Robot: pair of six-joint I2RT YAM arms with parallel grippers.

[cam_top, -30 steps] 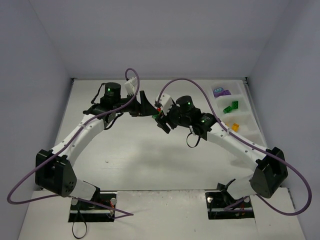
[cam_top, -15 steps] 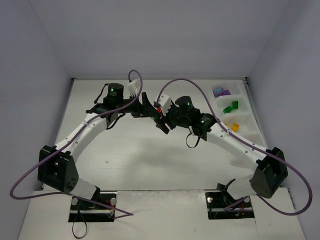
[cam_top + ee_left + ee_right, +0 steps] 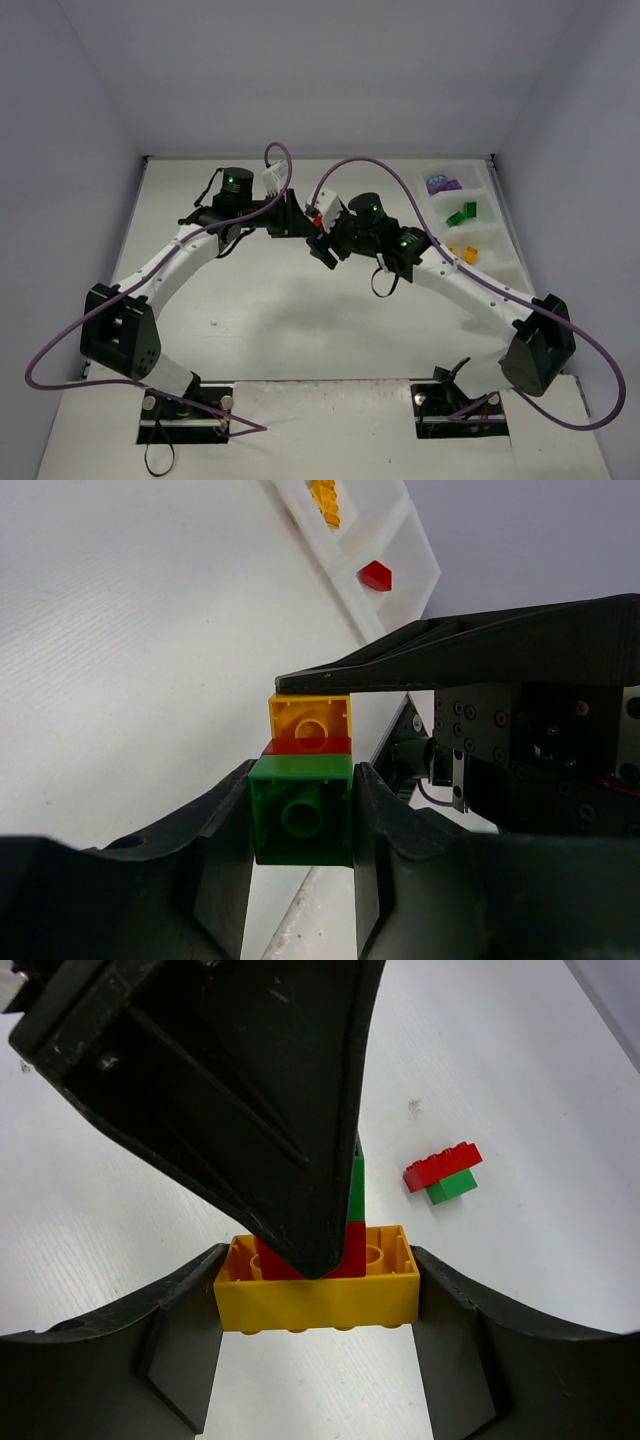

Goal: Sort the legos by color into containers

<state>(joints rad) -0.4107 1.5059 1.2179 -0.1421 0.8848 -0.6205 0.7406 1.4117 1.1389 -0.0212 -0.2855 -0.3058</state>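
I will pull my right gripper away from the stack, to the right in the top view, over the yellow legos' section (image 3: pixel 473 247), and let go of this brick there, because it is yellow.
A stack of three legos hangs in the air between both grippers: a green brick (image 3: pixel 300 825), a thin red one (image 3: pixel 305 746) and a yellow one (image 3: pixel 310 718). My left gripper (image 3: pixel 300 785) is shut on the green brick, its fingers pressed on both sides. My right gripper (image 3: pixel 318 1275) is shut on the yellow brick (image 3: pixel 318 1300) by its ends. In the top view the two grippers, left (image 3: pixel 298 215) and right (image 3: pixel 322 236), meet over the table's far middle. The containers (image 3: pixel 490 235) stand at the far right with purple (image 3: pixel 441 185), green (image 3: pixel 461 213) and yellow (image 3: pixel 462 254) legos in separate compartments.
A small red-on-green lego pair (image 3: pixel 443 1172) lies on the table beyond the right gripper. One tray compartment holds a red lego (image 3: pixel 376 575). The left gripper's finger (image 3: pixel 230 1090) fills much of the right wrist view. Walls close in the table on three sides.
The left arm has shifted slightly right and down, and its jaws have closed on the green brick. The right arm has barely shifted.
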